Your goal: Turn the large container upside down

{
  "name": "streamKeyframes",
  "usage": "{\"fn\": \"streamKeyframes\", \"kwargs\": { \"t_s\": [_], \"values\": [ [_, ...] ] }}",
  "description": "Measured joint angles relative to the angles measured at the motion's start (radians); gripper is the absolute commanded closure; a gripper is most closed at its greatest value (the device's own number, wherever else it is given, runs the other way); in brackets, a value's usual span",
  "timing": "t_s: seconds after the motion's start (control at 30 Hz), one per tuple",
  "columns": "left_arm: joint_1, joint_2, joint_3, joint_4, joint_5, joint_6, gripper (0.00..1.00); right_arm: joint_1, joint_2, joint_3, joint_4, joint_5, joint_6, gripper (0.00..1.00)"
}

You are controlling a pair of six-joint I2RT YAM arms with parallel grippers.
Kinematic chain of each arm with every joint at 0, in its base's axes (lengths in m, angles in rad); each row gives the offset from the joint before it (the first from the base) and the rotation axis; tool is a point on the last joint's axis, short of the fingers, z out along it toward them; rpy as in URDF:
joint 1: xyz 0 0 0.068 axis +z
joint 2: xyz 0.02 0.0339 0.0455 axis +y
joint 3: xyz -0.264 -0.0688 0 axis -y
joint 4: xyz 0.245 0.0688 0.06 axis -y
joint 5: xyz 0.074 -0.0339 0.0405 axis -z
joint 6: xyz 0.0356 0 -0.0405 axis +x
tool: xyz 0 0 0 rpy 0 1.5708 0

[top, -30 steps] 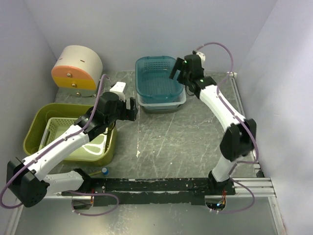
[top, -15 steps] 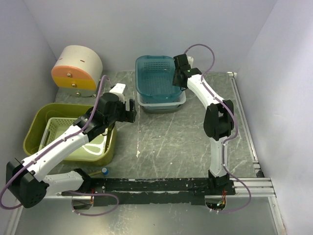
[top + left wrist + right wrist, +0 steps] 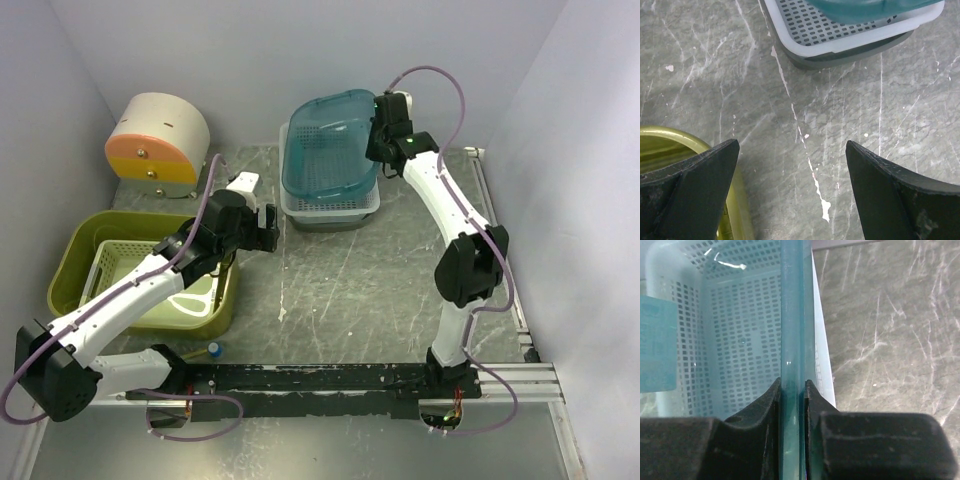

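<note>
The bin [image 3: 327, 143] will swing with my right gripper to the gripper's right in the top view, to the bare table below beside the white tray. My right gripper will then lower it and release it next.
The large container [image 3: 72, 262] is an olive-green tub at the left of the table, upright, with a pale green tray [image 3: 122, 262] inside it. In the left wrist view its rim [image 3: 687, 138] curves under the left finger. My left gripper [image 3: 268, 224] [image 3: 792, 150] hangs open over bare table just right of the tub, holding nothing. My right gripper [image 3: 379, 128] [image 3: 793, 385] is shut on the right rim of the teal bin [image 3: 327, 143] [image 3: 791, 315]. The bin is raised and tilted above a white perforated tray [image 3: 330, 207].
A round cream and orange box [image 3: 157, 140] stands at the back left. The white perforated tray [image 3: 840, 31] rests on a grey base at the back centre. A small blue-capped object [image 3: 214, 350] lies near the front rail. Walls close in on three sides.
My right gripper has shut on the teal bin's rim and lifted and tilted the bin out of the white tray. The left arm has hardly moved.
</note>
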State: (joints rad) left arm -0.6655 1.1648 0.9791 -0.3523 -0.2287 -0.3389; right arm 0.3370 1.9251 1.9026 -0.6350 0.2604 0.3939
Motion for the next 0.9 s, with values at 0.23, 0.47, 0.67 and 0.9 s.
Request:
{"fn": "streamKeyframes", "kwargs": {
  "t_s": [0.23, 0.47, 0.67, 0.9],
  "values": [
    [0.0, 0.002, 0.006, -0.017, -0.001, 0.002, 0.0, -0.001, -0.151, -0.087, 0.01, 0.025, -0.034, 1.0],
    [0.0, 0.015, 0.037, -0.019, 0.011, 0.002, 0.0, -0.024, -0.399, -0.292, 0.009, 0.262, -0.101, 1.0],
    [0.0, 0.068, 0.079, -0.01, 0.064, 0.001, 0.0, -0.056, -0.515, -0.423, -0.017, 0.646, -0.216, 1.0],
    [0.0, 0.161, 0.126, 0.018, 0.163, 0.0, 0.01, -0.052, -0.507, -0.516, -0.04, 0.888, -0.34, 1.0]
  ]
}}
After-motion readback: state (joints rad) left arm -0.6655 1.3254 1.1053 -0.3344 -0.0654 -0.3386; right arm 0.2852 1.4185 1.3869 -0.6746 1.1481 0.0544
